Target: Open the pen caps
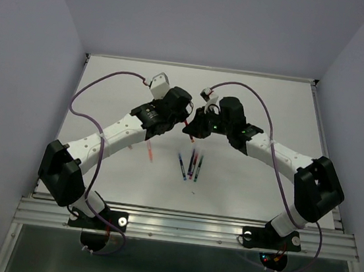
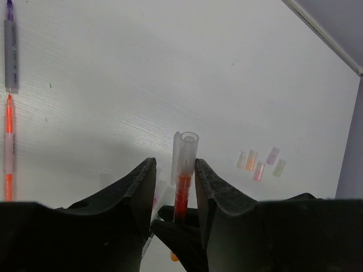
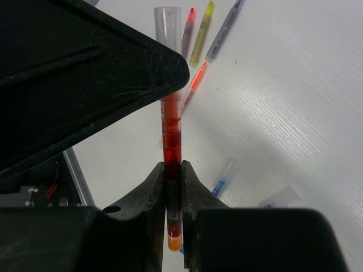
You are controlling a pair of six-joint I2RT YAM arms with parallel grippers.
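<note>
My right gripper draws the red pen (image 3: 171, 136) to the right in the top view next, toward the loose pale caps, since my left gripper surrounds the pen's cap.
A red pen (image 3: 171, 136) is held at a slant in my right gripper (image 3: 173, 167), which is shut on its lower body. Its clear cap (image 2: 187, 150) is on the upper end. In the left wrist view my left gripper (image 2: 174, 164) is around that cap, jaws apart. The cap rests against the right finger (image 2: 207, 181), with a gap to the left finger (image 2: 142, 181). In the top view both grippers meet above mid-table, left (image 1: 187, 119) and right (image 1: 194, 128). Several loose pale caps (image 2: 258, 171) lie on the table.
Several pens (image 1: 190, 167) lie in a cluster near the table's front, and one reddish pen (image 1: 148, 150) lies to their left. A grey-purple pen (image 2: 10, 48) and an orange pen (image 2: 8, 147) show at the left of the left wrist view. A blue-tipped piece (image 3: 222, 178) lies under the right gripper.
</note>
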